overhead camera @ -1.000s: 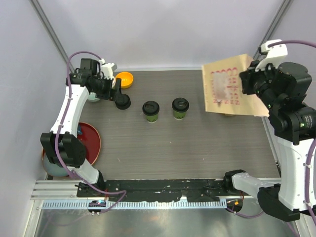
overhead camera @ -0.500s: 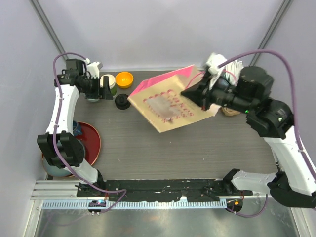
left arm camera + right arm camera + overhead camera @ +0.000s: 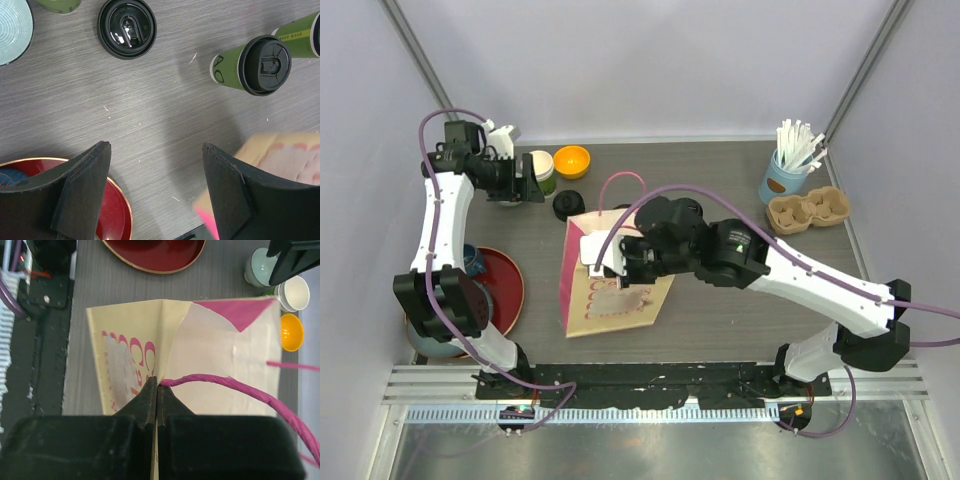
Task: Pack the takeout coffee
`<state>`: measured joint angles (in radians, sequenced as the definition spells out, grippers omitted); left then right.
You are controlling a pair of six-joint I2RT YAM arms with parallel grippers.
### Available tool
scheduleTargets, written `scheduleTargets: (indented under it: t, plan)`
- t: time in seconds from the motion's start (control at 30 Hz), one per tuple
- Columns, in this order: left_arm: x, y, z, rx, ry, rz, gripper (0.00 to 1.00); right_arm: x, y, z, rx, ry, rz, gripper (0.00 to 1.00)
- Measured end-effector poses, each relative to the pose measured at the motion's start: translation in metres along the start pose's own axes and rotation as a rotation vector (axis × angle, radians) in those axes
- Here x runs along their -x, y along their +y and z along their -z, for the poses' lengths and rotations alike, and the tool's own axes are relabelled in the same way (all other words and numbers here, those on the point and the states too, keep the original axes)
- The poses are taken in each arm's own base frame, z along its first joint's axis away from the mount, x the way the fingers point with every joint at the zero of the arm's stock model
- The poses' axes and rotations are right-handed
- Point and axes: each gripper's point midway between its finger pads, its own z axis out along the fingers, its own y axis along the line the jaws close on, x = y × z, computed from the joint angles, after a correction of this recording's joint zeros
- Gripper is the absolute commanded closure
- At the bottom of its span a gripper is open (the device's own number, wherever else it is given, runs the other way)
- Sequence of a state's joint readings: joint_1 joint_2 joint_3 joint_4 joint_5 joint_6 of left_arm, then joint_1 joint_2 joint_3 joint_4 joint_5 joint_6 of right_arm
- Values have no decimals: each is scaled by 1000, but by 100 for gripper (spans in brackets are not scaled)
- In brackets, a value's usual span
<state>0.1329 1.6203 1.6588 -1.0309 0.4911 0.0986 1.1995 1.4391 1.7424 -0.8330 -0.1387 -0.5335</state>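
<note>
My right gripper will next lower the bag (image 3: 610, 295) and release the bag's rim on bare tabletop by the red plate, which is below, to the gripper's left in the top view.
In the left wrist view a dark-green coffee cup with a black lid (image 3: 250, 66) stands on the table, and a second green cup (image 3: 299, 34) is cut off by the right edge. Both are hidden behind the bag and arm in the top view. My right gripper (image 3: 628, 255) (image 3: 157, 383) is shut on the rim of a tan paper bag (image 3: 610, 295) (image 3: 131, 347) with pink print, beside its pink handle (image 3: 240, 388). The left gripper (image 3: 528, 185) (image 3: 156, 150) hangs open and empty above the table at the back left, away from the cups.
A loose black lid (image 3: 568, 205) (image 3: 126, 28), an open green cup (image 3: 542, 168) and an orange bowl (image 3: 572, 160) sit at the back left. A red plate (image 3: 505, 290) lies at the left edge. A blue cup of straws (image 3: 785, 178) and a cardboard cup carrier (image 3: 808, 210) stand back right.
The right arm has swung the bag from the back right down to the middle of the table, covering the two cups in the top view. The left arm drew back slightly to the left.
</note>
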Motion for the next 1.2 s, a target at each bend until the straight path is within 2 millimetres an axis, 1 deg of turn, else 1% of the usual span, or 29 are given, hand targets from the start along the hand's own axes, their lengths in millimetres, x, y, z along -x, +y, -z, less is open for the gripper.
scheduleTargets:
  t: [0.07,0.13,0.2,0.43,0.53,0.6,0.67,0.77,0.83,0.9,1.0,1.13,1.17,1.2]
  plan:
    - [0,-1,0,-5,-1,-7,22,-16,5,-13,12,45,49,99]
    - [0,-2,1,-8,-3,-12,22,-31,9,-21,18,85,91,99]
    - [1,-2,2,-10,-5,-16,22,-37,12,-28,13,99,122,99]
    - [-2,-5,6,-13,-1,-20,23,-38,28,-48,41,93,231,99]
    - [-4,-10,13,-27,7,-36,23,-39,34,-59,88,106,262,99]
    - [-2,-16,21,-43,5,-58,23,-39,36,-66,110,113,276,99]
    - [2,-26,34,-69,-2,-89,22,-41,38,-71,126,117,294,99]
    - [8,-44,59,-103,-32,-155,22,-42,39,-74,137,118,315,99]
    - [14,-53,75,-114,-69,-212,19,-43,40,-75,143,111,330,99]
    - [21,-63,91,-122,-115,-281,18,-43,41,-77,148,103,345,99]
    - [27,-75,110,-131,-172,-369,18,-42,42,-80,155,85,362,99]
    - [26,-82,121,-136,-201,-451,16,-37,40,-81,160,57,372,99]
    - [24,-82,122,-135,-201,-462,16,-37,38,-82,159,52,371,98]
    - [22,-82,122,-135,-199,-475,16,-36,37,-82,157,47,370,94]
